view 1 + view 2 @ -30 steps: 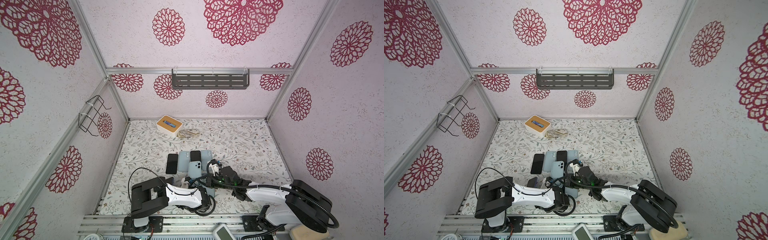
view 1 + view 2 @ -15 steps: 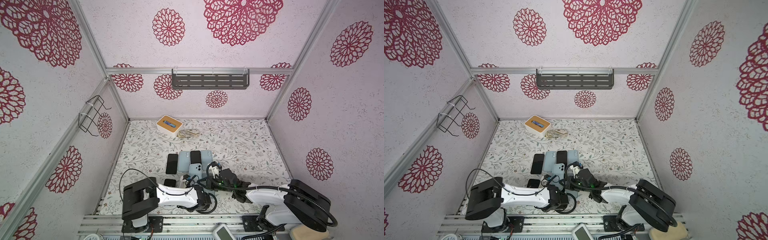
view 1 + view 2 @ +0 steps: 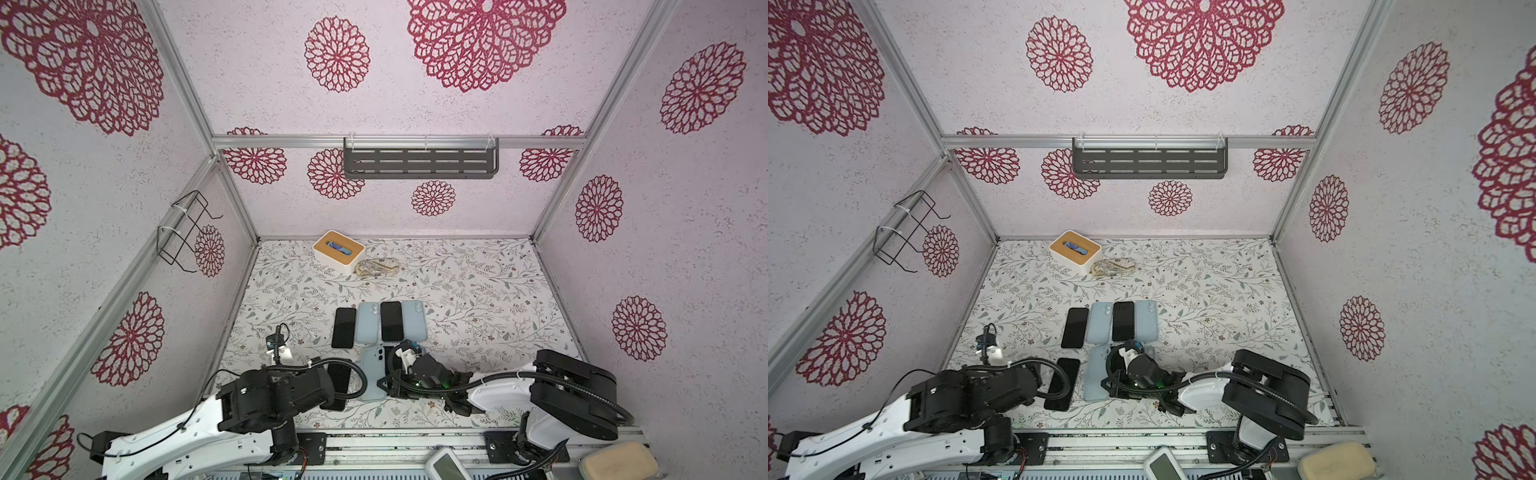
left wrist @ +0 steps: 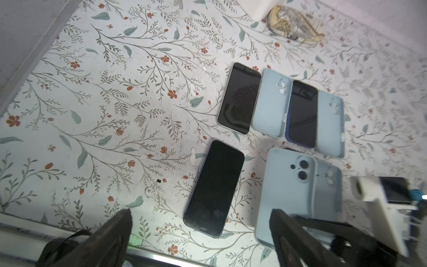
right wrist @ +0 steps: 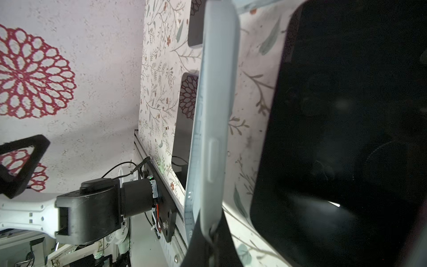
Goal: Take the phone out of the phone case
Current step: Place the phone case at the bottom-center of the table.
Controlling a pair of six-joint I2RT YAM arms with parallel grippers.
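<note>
My right gripper needs to lower the tipped case next to the left, away from the uncased black phone, and release it on the bare tabletop (image 3: pixel 1080 385) beside that phone, which lies below my right gripper.
A black phone (image 4: pixel 215 189) lies flat and screen up on the floral table, also seen in both top views (image 3: pixel 340 380) (image 3: pixel 1063 384). My left gripper (image 4: pixel 200 212) hovers open above its near end, touching nothing; in the top views the left arm (image 3: pixel 274 395) hides part of the phone. To the phone's right a light blue phone case (image 3: pixel 371 374) (image 3: pixel 1096 376) (image 4: pixel 286 196) is tipped up on one long side. My right gripper (image 3: pixel 384 384) (image 5: pixel 213 233) is shut on the case (image 5: pixel 215 104) at its rim. The case's inside is hidden.
Two black phones and two light blue cases lie in a row (image 3: pixel 380 322) behind. Another black phone (image 5: pixel 346 138) and a case (image 4: pixel 328 185) lie under the right arm. A wood-topped white box (image 3: pixel 338 249) and a crumpled bag (image 3: pixel 376 266) sit at the back.
My left gripper has opened and let go of the black phone, which now lies on the table, and the left arm has drawn back toward the front left. The right gripper stays shut on the case.
</note>
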